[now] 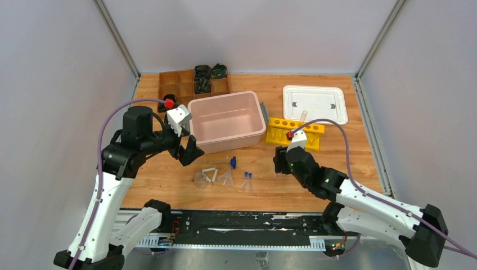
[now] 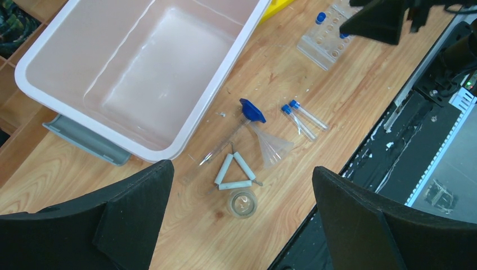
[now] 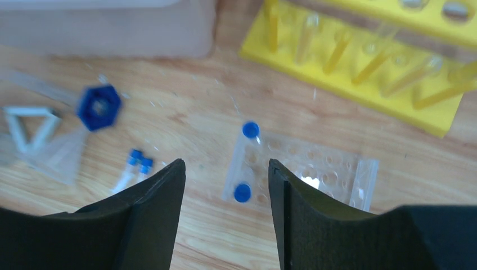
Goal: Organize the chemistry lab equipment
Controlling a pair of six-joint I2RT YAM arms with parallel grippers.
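Note:
My right gripper needs to move down and to the left in the top view onto the tray-side blue-capped tube (image 1: 251, 181), as it lies clear of the funnel.
A small clear beaker (image 2: 242, 203), a white wire triangle (image 2: 234, 171), a clear funnel (image 2: 273, 147), a clear measuring cylinder with a blue base (image 2: 252, 111) and two blue-capped tubes (image 2: 301, 116) lie together on the wood in front of the pink bin. My left gripper (image 2: 241, 169) is open and empty, high above the triangle and beaker. A clear holed tray (image 3: 304, 171) holds two upright blue-capped tubes (image 3: 242, 192). My right gripper (image 3: 226, 163) is open and empty just above the tray's left end. The yellow tube rack (image 3: 360, 62) stands behind the tray.
The large pink bin (image 1: 227, 121) sits mid-table, its white lid (image 1: 314, 103) at the back right. A brown compartment box (image 1: 194, 82) with dark items is at the back left. The black rail (image 1: 242, 225) runs along the near edge.

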